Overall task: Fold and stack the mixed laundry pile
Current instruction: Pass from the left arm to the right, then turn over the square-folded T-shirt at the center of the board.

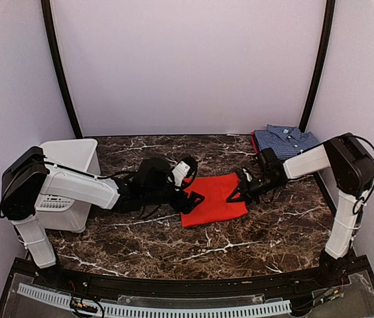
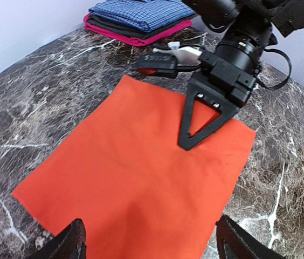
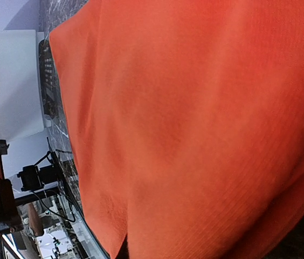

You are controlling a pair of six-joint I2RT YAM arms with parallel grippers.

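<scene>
My right gripper will next raise the orange-red shirt toward the checked shirt, then swing down to the table's middle point(image 1: 211, 201) to flip it, as its plain side faces up.
The orange-red shirt point(image 1: 213, 200) lies folded flat as a rectangle in the middle of the marble table; it also shows in the left wrist view point(image 2: 130, 172). My left gripper point(image 1: 188, 195) is open at its left edge, and its fingertips point(image 2: 71, 243) stand wide apart over the cloth. My right gripper point(image 1: 241, 189) is at the cloth's right edge, and its closed fingers pinch the cloth. The right wrist view is filled by the orange cloth point(image 3: 195, 129), which hides the jaws. The blue-and-white checked shirt point(image 1: 285, 140) lies folded at the back right.
The white plastic basket point(image 1: 74, 159) stands at the left edge, behind my left arm. The checked shirt point(image 2: 141, 13) tops a stack with dark and pink folded garments point(image 2: 160, 33) under it. Walls close in the back and sides.
</scene>
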